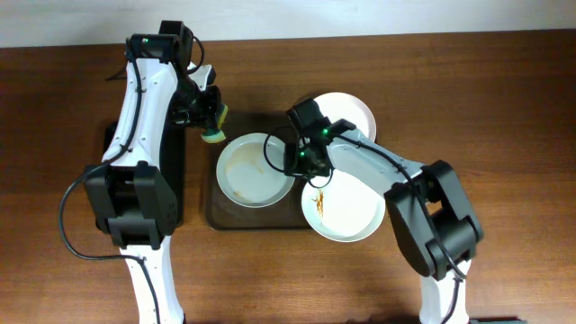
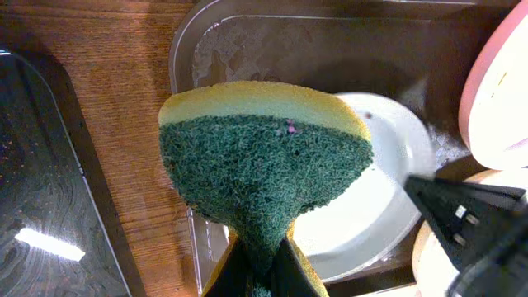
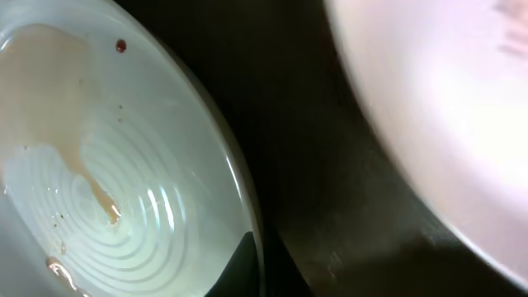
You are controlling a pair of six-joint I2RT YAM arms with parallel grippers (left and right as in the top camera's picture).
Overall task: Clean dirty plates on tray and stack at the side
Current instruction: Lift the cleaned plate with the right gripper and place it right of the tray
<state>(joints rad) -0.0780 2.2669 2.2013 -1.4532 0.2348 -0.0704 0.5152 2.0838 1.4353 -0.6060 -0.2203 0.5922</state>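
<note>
The robot next has to lift the plate with its right gripper, carry it right in the overhead view to clear tabletop past the tray [image 1: 216,211], lower it and let go of the plate's rim.
A dark tray [image 1: 216,211] holds a dirty white plate [image 1: 247,171] with brown smears. My right gripper [image 1: 295,164] is shut on that plate's right rim [image 3: 247,206]; the fingertips [image 3: 256,268] pinch the edge. My left gripper [image 1: 200,112] is shut on a yellow-and-green sponge [image 1: 214,126], held above the tray's top-left corner. In the left wrist view the sponge [image 2: 264,157] fills the middle, green side facing the camera, with the plate [image 2: 388,198] below it. A second dirty plate [image 1: 346,211] with a sauce streak lies at the tray's right. A third white plate [image 1: 351,112] lies behind it.
A second tray, black and rimmed [image 1: 171,162], lies on the wooden table left of the first; it also shows in the left wrist view [image 2: 41,190]. The right arm reaches across the two plates on the right.
</note>
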